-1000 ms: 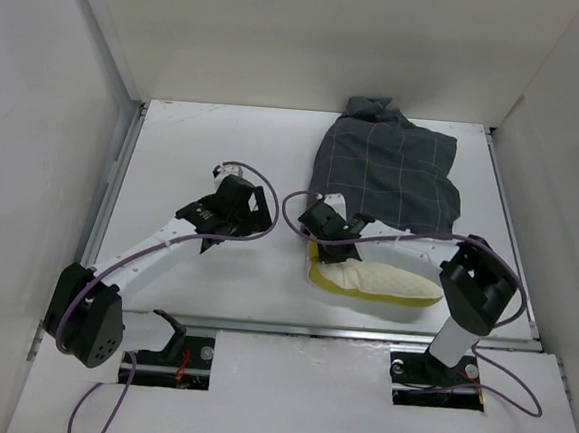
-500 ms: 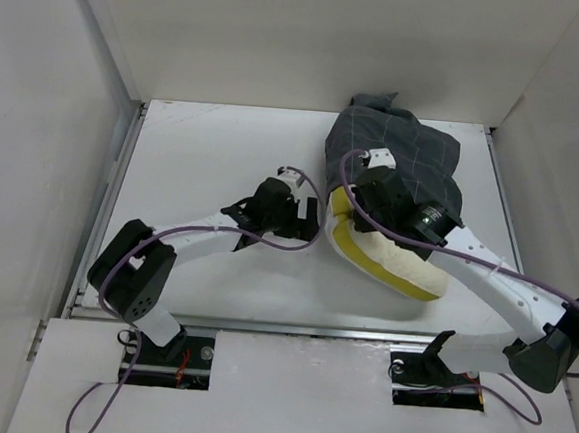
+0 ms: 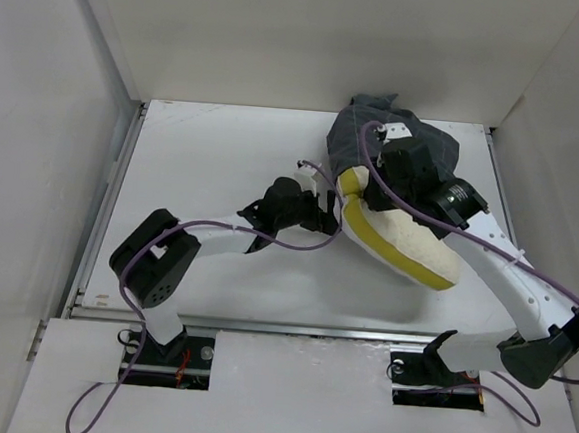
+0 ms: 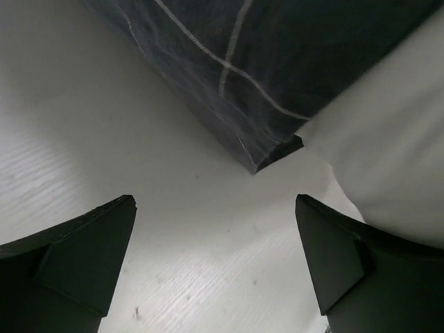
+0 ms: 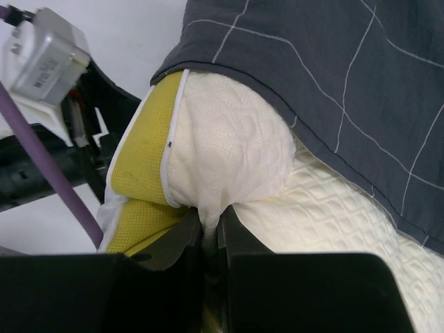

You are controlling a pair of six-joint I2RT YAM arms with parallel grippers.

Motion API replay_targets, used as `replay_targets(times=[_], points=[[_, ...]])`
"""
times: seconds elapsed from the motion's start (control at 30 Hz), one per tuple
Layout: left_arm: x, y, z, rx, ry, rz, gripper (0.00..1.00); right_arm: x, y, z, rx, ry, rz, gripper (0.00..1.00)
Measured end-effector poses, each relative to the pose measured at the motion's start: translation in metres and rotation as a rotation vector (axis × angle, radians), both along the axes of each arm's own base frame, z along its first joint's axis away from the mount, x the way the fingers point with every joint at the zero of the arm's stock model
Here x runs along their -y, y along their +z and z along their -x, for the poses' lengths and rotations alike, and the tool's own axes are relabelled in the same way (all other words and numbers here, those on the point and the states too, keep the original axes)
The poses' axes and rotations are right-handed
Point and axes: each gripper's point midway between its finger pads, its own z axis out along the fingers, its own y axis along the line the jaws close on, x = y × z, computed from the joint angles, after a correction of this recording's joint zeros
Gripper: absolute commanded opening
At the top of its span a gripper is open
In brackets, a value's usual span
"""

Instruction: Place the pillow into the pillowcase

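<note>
Next, my right gripper carries its pinch left in the top view and under the pillowcase's hem to release it, since the pillow's pinched end still shows outside.
The cream quilted pillow (image 3: 407,248) with a yellow edge lies at the right, its far end against the dark grid-check pillowcase (image 3: 441,148). My right gripper (image 3: 370,188) is shut on a pinch of the pillow's cream fabric (image 5: 236,159) at that end; its jaws (image 5: 210,229) meet just below the pillowcase's hem (image 5: 333,62), which drapes over the pillow's top. My left gripper (image 3: 328,215) is open and empty, low over the table beside the pillow's left edge. In the left wrist view its fingers (image 4: 215,243) straddle bare table just short of a pillowcase corner (image 4: 263,69), with the pillow (image 4: 388,159) at right.
White walls (image 3: 77,110) close in the white table (image 3: 214,150) on the left, back and right. The left arm's wrist and purple cable (image 5: 41,159) sit close beside the pillow's yellow edge. A raised lip (image 3: 301,330) runs along the table's near side.
My right gripper has carried the pillow's end farther back, up to the pillowcase's hem. My left gripper has moved right, to the pillowcase's corner beside the pillow.
</note>
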Motion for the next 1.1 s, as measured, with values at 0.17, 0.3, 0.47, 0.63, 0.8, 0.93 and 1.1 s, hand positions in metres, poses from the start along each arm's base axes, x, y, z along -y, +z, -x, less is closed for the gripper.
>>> replay_targets(times=[0.17, 0.3, 0.47, 0.63, 0.8, 0.93, 1.1], points=[[0.022, -0.013, -0.002, 0.005, -0.003, 0.032, 0.98, 0.005, 0.001, 0.003, -0.024, 0.017, 0.008, 0.00], [0.038, -0.014, -0.011, -0.005, 0.037, 0.046, 0.61, 0.010, 0.000, 0.001, -0.035, 0.009, 0.015, 0.00], [0.043, -0.006, -0.047, -0.013, 0.114, 0.091, 0.00, 0.007, 0.000, 0.001, -0.036, 0.021, 0.001, 0.00], [0.040, 0.006, -0.074, 0.002, 0.142, 0.123, 0.00, 0.004, -0.017, -0.006, -0.029, 0.013, -0.005, 0.00], [0.007, -0.005, -0.046, -0.025, 0.157, 0.097, 0.00, 0.015, -0.036, -0.005, -0.028, -0.031, 0.031, 0.00], [-0.017, 0.012, -0.014, -0.006, 0.174, 0.074, 0.00, 0.022, -0.038, -0.018, 0.092, -0.095, -0.002, 0.00], [-0.016, 0.054, 0.020, 0.058, 0.120, 0.080, 0.00, 0.005, -0.056, -0.034, 0.218, -0.091, -0.053, 0.00]])
